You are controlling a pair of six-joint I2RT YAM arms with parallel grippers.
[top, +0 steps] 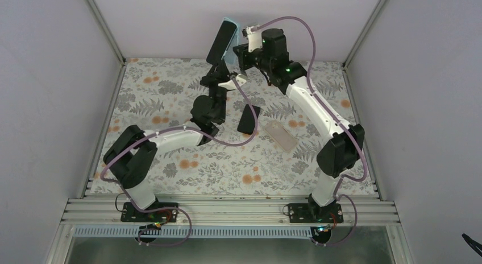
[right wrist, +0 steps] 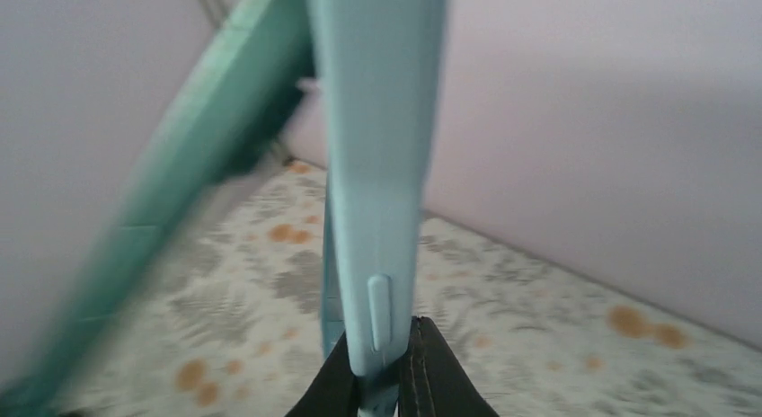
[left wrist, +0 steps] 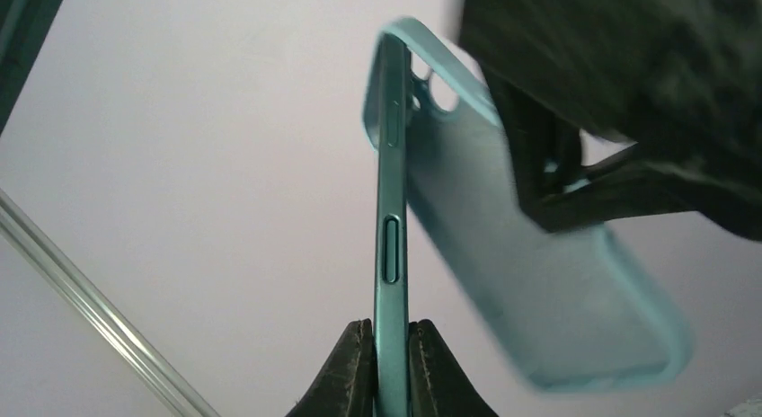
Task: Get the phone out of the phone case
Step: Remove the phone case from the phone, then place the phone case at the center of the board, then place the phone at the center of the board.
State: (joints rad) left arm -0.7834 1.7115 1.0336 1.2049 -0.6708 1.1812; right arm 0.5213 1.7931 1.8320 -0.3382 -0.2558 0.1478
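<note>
The bare tablecloth short of the black phone lies below and back from my right gripper. Next, I should bring the case back, lower and let go.
A teal phone (top: 220, 41) is held upright in the air over the far side of the table. My left gripper (top: 216, 67) is shut on its lower end; in the left wrist view the fingers (left wrist: 350, 372) pinch its thin edge (left wrist: 391, 219). The light blue phone case (top: 232, 24) is peeled away from the phone's back and hangs on only at the top corner (left wrist: 388, 48). My right gripper (top: 240, 52) is shut on the case's edge (right wrist: 377, 165), with its jaws near the middle of the long side (right wrist: 382, 377). The phone shows in the right wrist view (right wrist: 180, 183) on the left.
A black phone (top: 248, 119) and a pale clear case (top: 279, 134) lie on the floral tablecloth (top: 170, 93) near the middle. White walls enclose the table on three sides. Both arms' cables loop over the table.
</note>
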